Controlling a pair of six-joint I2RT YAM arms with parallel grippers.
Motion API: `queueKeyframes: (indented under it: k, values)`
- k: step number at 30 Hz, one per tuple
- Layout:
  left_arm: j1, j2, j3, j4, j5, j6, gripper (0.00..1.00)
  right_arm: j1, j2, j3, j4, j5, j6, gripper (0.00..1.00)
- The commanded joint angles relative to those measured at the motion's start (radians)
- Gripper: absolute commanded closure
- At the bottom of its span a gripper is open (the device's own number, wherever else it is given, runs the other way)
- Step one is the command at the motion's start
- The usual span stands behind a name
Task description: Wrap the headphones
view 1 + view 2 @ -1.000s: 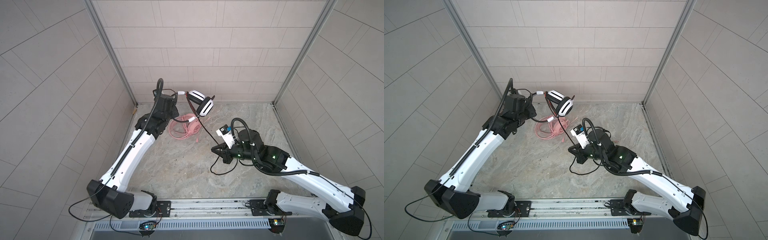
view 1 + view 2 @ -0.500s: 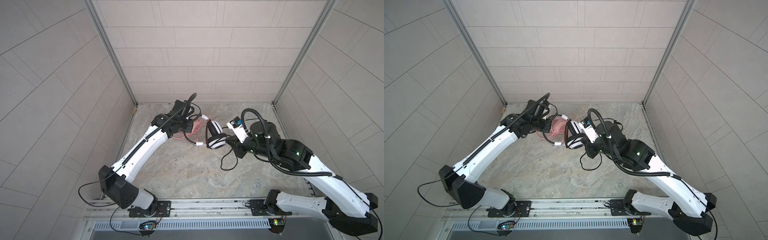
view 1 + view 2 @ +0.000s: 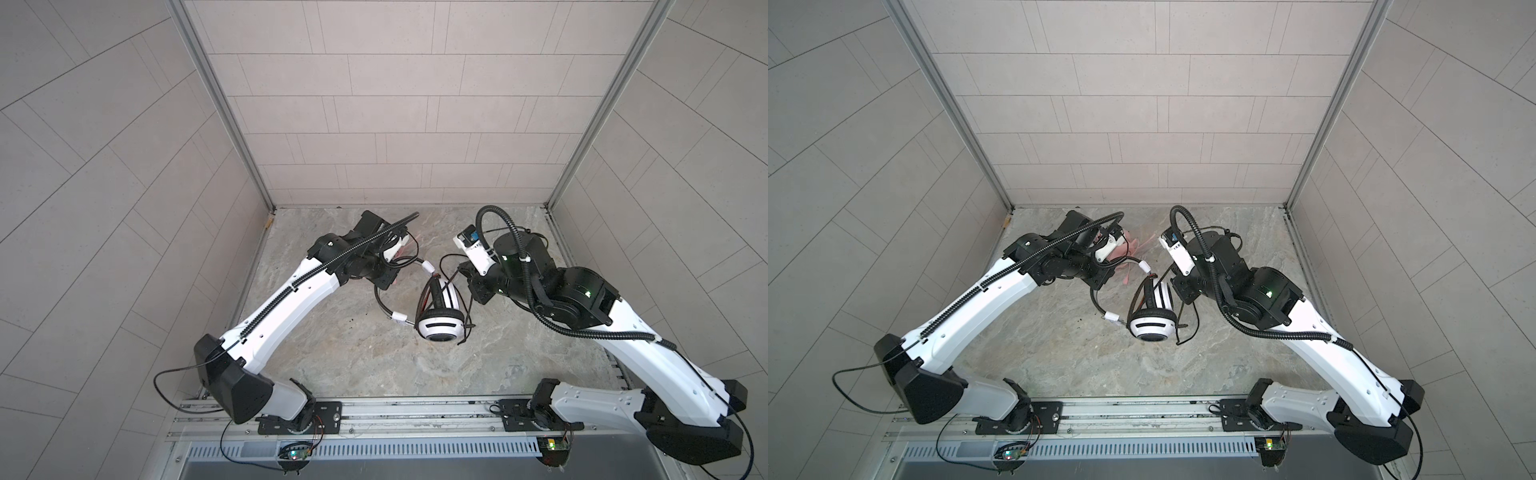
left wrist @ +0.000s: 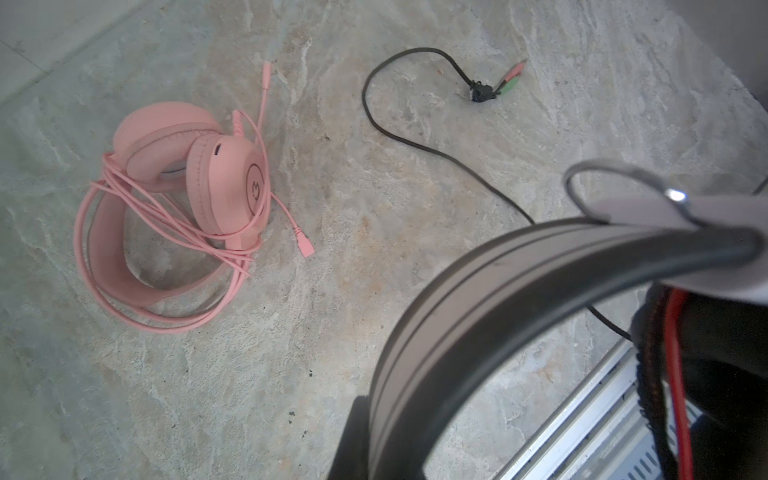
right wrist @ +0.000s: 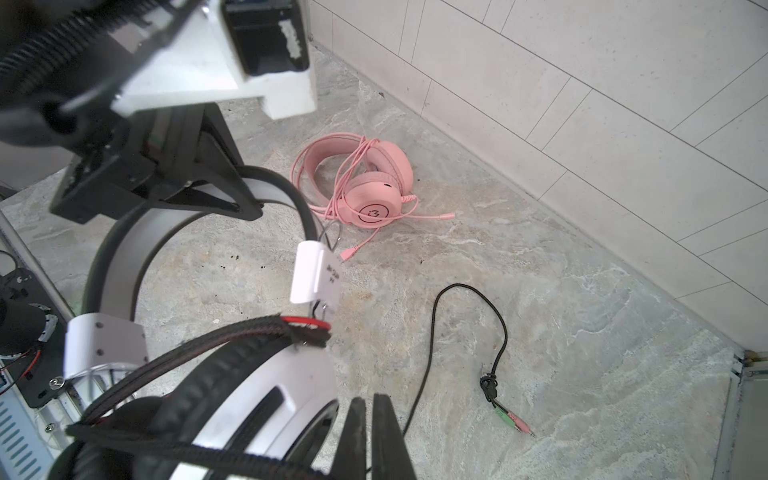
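Note:
I need to draw the cable toward the green and pink plugs with my right gripper next, clear of the nearby earcups, and release it, because the plugs lie past my right gripper from the earcups.
The white-and-black headphones (image 3: pixel 439 330) hang over the middle of the table, earcups lowest. My left gripper (image 3: pixel 386 279) is shut on their black headband (image 4: pixel 478 299), as the right wrist view also shows (image 5: pixel 245 203). Their black cable (image 5: pixel 432 332) lies in a loop on the table and ends in green and pink plugs (image 5: pixel 513 426). The cable's other end runs up to my right gripper (image 5: pixel 376 436), which is shut on it just right of the earcups (image 3: pixel 478 293). Braided strands (image 5: pixel 187 453) cross the near earcup. The pink headphones (image 4: pixel 187 199) lie on the table behind with their pink cable wound around them.
The marble table (image 3: pixel 374 374) is boxed in by tiled walls at the back and both sides. A metal rail (image 3: pixel 374 415) runs along the front edge. In both top views my left arm hides most of the pink headphones (image 3: pixel 1129 249).
My left arm has brought the white-and-black headphones from the back wall down and forward to the table's middle. The right gripper, still on the cable, has moved right and back.

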Motion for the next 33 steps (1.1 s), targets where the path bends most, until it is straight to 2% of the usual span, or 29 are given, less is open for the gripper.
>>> queueKeyframes:
  k: [1, 5, 9, 11, 13, 14, 16, 19, 25, 29, 33]
  values:
    - [-0.009, -0.071, -0.012, -0.065, 0.179, 0.093, 1.00, -0.025, -0.019, -0.014, 0.051, 0.048, -0.004, 0.95]
    - [-0.014, -0.083, -0.005, -0.084, 0.290, 0.127, 1.00, -0.058, -0.015, -0.055, 0.089, 0.010, 0.003, 0.95]
    - [-0.014, -0.129, -0.003, -0.062, 0.206, 0.108, 1.00, -0.107, -0.001, -0.085, 0.088, -0.009, 0.025, 0.93]
    - [-0.014, -0.153, 0.007, -0.055, 0.125, 0.095, 1.00, -0.128, -0.003, -0.105, 0.083, 0.025, 0.053, 0.92]
    - [-0.013, -0.184, 0.016, -0.063, 0.099, 0.105, 1.00, -0.184, -0.005, -0.124, 0.060, 0.099, 0.117, 0.91]
    - [-0.013, -0.200, 0.013, -0.058, 0.103, 0.111, 1.00, -0.222, -0.011, -0.139, 0.061, 0.072, 0.129, 0.90]
    - [-0.014, -0.244, -0.018, -0.027, 0.156, 0.128, 1.00, -0.307, -0.036, -0.175, 0.075, -0.014, 0.168, 0.90]
    - [-0.014, -0.299, -0.079, 0.041, 0.218, 0.120, 1.00, -0.354, -0.070, -0.202, 0.094, -0.058, 0.181, 0.88]
    - [-0.013, -0.299, -0.104, 0.061, 0.285, 0.093, 1.00, -0.375, -0.073, -0.187, 0.104, -0.085, 0.179, 0.88]
    - [-0.014, -0.261, -0.071, 0.054, 0.412, 0.059, 1.00, -0.375, -0.055, -0.202, 0.153, -0.120, 0.194, 0.89]
    - [-0.013, -0.267, -0.068, 0.106, 0.462, 0.019, 1.00, -0.375, -0.017, -0.255, 0.236, -0.165, 0.227, 0.90]
